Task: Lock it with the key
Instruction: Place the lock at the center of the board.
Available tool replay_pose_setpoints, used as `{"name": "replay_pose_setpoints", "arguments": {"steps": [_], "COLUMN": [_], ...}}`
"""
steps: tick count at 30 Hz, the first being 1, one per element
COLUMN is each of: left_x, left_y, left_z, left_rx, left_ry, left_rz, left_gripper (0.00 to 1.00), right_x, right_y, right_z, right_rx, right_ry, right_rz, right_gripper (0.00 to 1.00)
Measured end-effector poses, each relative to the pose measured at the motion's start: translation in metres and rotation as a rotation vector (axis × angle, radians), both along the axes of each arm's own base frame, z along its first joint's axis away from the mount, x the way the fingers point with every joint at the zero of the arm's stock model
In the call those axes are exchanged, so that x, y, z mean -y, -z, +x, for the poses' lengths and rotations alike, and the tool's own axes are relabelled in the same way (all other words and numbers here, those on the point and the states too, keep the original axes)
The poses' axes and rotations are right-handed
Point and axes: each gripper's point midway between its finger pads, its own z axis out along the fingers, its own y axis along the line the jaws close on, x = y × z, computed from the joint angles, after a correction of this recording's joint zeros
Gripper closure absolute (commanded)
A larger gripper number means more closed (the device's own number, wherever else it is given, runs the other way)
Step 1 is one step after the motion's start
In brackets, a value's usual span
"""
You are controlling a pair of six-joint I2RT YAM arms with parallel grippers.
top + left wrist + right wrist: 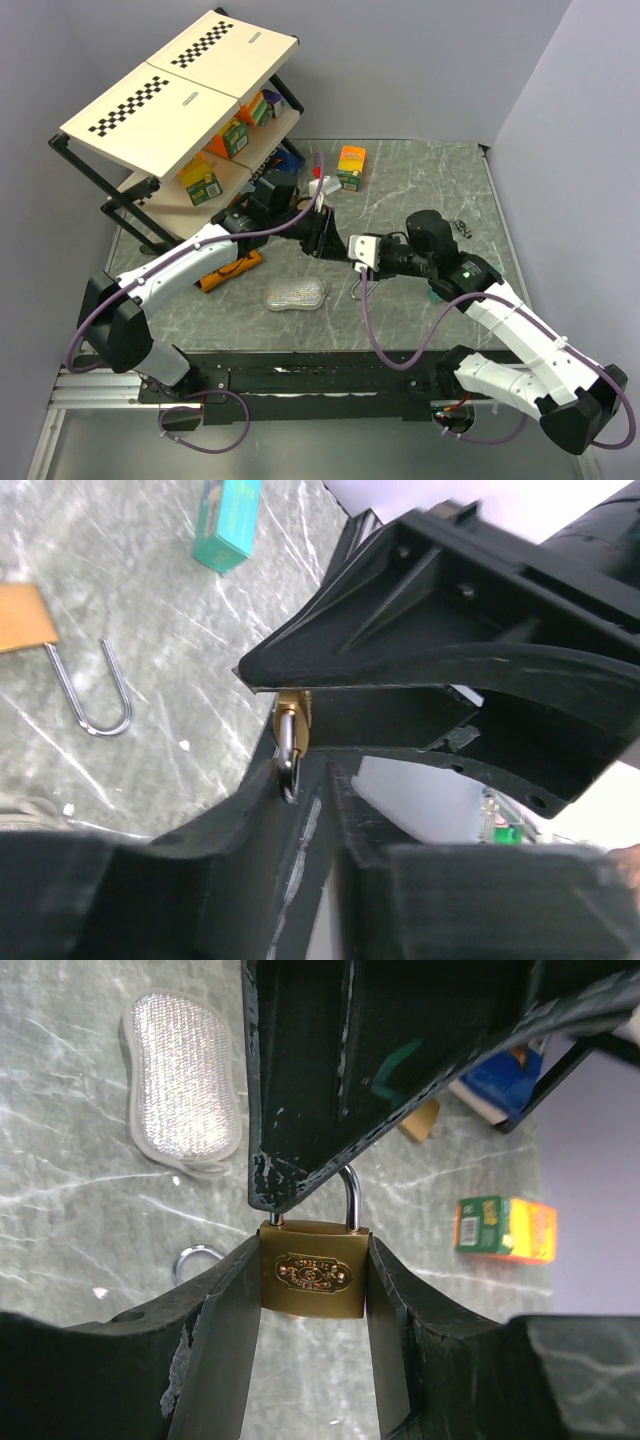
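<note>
My right gripper moves outward and down next and releases the brass padlock on the tabletop short of the orange-green box, since that part of the tabletop lies clear.
A brass padlock (312, 1273) hangs above the table between the two arms. My right gripper (312, 1260) is shut on its body, one finger pressed to each side. My left gripper (315, 770) comes in from above, its dark fingers (300, 1110) covering the left leg of the steel shackle (351, 1195). In the left wrist view the shackle (287, 760) sits at the tip of a narrow slit between the jaws, and a pinch cannot be made out. A small metal bunch that looks like the key (461, 224) lies on the table to the right, apart from both grippers.
A second padlock's open U-shaped shackle (92, 692) lies on the table under the grippers. A silver sponge (296, 294) lies nearer the front. An orange-green box (351, 166) stands behind. A shelf rack (180, 120) with boxes fills the back left, and an orange packet (230, 272) lies near it.
</note>
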Motion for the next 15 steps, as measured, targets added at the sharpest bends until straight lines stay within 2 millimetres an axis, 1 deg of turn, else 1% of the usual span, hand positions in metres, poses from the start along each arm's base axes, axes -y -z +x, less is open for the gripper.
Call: {"name": "replay_pose_setpoints", "arguments": {"steps": [1, 2, 3, 4, 5, 7, 8, 10, 12, 15], "left_x": [-0.001, -0.002, -0.005, -0.008, -0.011, -0.018, -0.022, -0.028, -0.032, -0.039], "left_y": [-0.001, -0.002, -0.003, -0.005, -0.007, -0.011, -0.014, -0.018, -0.027, -0.047], "left_z": [0.003, 0.006, 0.011, 0.017, 0.025, 0.037, 0.045, 0.052, 0.054, 0.052], "left_rx": [0.005, 0.01, 0.015, 0.023, 0.031, 0.057, 0.074, 0.106, 0.144, 0.229], "left_ry": [-0.005, -0.013, -0.027, -0.04, -0.06, -0.091, -0.113, -0.142, -0.165, -0.19], "left_rz": [-0.003, -0.005, -0.008, -0.011, -0.015, -0.019, -0.022, -0.024, -0.032, -0.071], "left_gripper": [0.55, 0.49, 0.45, 0.43, 0.33, 0.22, 0.13, 0.02, 0.04, 0.04], "right_x": [0.001, 0.002, 0.003, 0.006, 0.012, 0.023, 0.028, 0.04, 0.049, 0.059], "right_y": [0.002, 0.006, 0.009, 0.012, 0.016, 0.021, 0.023, 0.028, 0.034, 0.048], "right_z": [0.001, 0.003, 0.006, 0.011, 0.018, 0.035, 0.043, 0.062, 0.081, 0.109], "right_rx": [-0.017, -0.047, -0.081, -0.116, -0.167, -0.253, -0.287, -0.376, -0.462, -0.58], "right_ry": [0.015, 0.034, 0.06, 0.093, 0.144, 0.247, 0.293, 0.41, 0.522, 0.674], "right_rz": [0.001, 0.004, 0.01, 0.018, 0.03, 0.057, 0.069, 0.102, 0.133, 0.165], "right_gripper": [0.88, 0.89, 0.89, 0.89, 0.89, 0.89, 0.89, 0.91, 0.91, 0.91]}}
